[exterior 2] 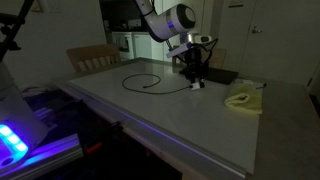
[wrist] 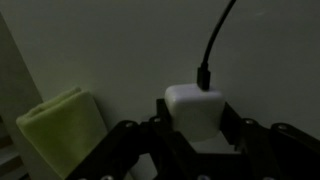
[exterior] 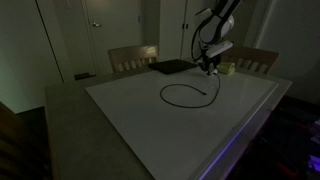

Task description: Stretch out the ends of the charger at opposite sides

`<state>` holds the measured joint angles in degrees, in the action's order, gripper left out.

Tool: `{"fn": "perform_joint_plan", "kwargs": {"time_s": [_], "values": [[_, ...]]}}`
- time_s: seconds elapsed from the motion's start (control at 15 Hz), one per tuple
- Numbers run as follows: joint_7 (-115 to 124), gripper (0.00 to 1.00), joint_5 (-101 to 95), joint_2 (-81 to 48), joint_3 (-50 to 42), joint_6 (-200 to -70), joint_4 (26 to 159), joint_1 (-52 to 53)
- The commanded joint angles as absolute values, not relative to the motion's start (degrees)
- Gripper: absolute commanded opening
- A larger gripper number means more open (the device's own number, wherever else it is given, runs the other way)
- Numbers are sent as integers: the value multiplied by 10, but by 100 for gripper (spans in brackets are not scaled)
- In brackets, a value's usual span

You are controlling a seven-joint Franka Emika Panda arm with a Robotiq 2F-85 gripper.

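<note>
The gripper moves away from the loop, down onto the bare tabletop (exterior 2: 206, 100) beside the green cloth, and releases the block next, because the cable still lies looped.
The charger is a thin black cable (exterior: 175, 101) lying in a loose loop (exterior 2: 140, 76) on the white table top. Its white plug block (wrist: 194, 108) sits between my gripper's (wrist: 196, 128) dark fingers, which are shut on its sides, low over the table. From the top of the block the cable (wrist: 214, 45) runs up and away in the wrist view. In both exterior views the gripper (exterior: 209, 68) (exterior 2: 195, 80) stands at the loop's far end, close to the table. The cable's thin dark tip lies at the free end of the loop.
A flat black pad (exterior: 170, 67) (exterior 2: 221, 75) lies just behind the gripper. A pale green folded cloth (wrist: 60, 125) (exterior 2: 243, 99) (exterior: 228, 69) rests close beside it. Wooden chairs (exterior: 133, 57) stand at the table's far edge. The room is dim.
</note>
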<state>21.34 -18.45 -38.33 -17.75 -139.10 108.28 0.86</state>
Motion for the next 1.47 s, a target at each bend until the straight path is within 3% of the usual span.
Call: {"fn": "perform_joint_plan", "kwargs": {"time_s": [0.0, 0.47, 0.53, 0.6, 0.8, 1.4], "values": [[209, 28, -115, -387, -169, -1408, 1098, -56], [163, 28, 88, -377, -120, -1425, 1110, -159], [154, 78, 101, -373, -119, -1424, 1112, -162], [148, 79, 111, -372, -117, -1425, 1113, -165], [153, 99, 96, -367, -129, -1411, 1110, -147], [171, 100, -69, -323, -160, -1290, 1081, -45]]}}
